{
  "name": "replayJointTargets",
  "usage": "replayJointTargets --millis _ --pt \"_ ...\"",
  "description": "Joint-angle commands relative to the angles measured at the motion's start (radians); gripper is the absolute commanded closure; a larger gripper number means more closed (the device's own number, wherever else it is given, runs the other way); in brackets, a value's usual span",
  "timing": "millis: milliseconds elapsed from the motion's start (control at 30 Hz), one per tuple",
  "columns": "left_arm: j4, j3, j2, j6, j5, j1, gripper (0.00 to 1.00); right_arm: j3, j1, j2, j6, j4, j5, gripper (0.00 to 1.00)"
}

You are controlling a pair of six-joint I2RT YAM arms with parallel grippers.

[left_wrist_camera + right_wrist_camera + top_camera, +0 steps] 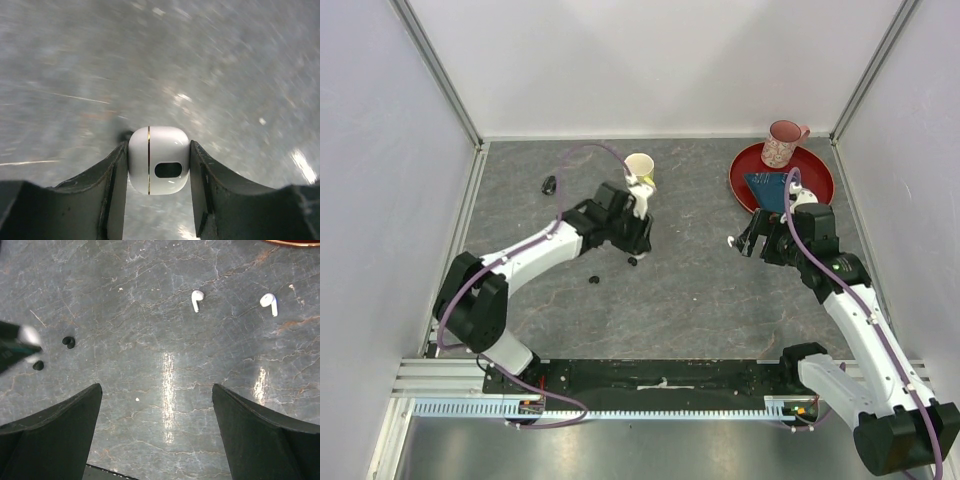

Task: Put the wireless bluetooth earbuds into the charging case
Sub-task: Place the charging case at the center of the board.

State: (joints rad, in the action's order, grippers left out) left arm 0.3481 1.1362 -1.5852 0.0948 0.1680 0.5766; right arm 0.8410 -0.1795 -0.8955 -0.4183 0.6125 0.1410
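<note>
Bare grey tabletop lies below the case, nearer my base. My left gripper will next move down, back and to the right in the top view to release it.
My left gripper (159, 167) is shut on a glossy white charging case (159, 159) with a gold seam, held above the table. From above, that gripper (639, 208) and the case (641, 194) sit just in front of the yellow mug (638, 163). Two white earbuds (197, 300) (269, 303) lie on the grey table ahead of my right gripper (156, 390), which is open and empty. Two black earbuds (68, 342) (38, 365) lie further left. In the top view the black earbuds (593, 279) (632, 261) lie by the left arm, and one white earbud (731, 241) lies beside my right gripper (750, 243).
A red plate (815, 180) at the back right carries a pink mug (782, 143) and a blue object (765, 187). A small black item (549, 185) lies at the back left. White walls enclose the table on three sides.
</note>
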Motion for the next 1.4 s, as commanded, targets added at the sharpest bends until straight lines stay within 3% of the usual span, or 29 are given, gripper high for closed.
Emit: replayJointTargets --millis 0,333,767,967,1367 --pt "-0.092 -0.1 0.045 -0.011 0.12 0.101 0.98 -0.022 0.0 0.042 -0.073 0.0 -0.018 0.02" --pt "-0.116 -0.113 -0.044 0.003 0.076 0.313 0.95 -0.059 0.0 0.101 -0.125 0.015 -0.031 0.02" --pt "-0.123 -0.069 -0.191 -0.093 0.054 0.425 0.8 -0.052 0.0 0.184 -0.137 0.069 -0.121 0.02" --pt "-0.106 -0.032 -0.208 -0.285 0.042 0.427 0.77 -0.04 0.002 0.21 -0.143 0.079 -0.184 0.02" --pt "-0.021 0.088 -0.246 -0.788 0.018 0.427 0.83 -0.029 0.0 0.245 -0.139 0.093 -0.248 0.02"
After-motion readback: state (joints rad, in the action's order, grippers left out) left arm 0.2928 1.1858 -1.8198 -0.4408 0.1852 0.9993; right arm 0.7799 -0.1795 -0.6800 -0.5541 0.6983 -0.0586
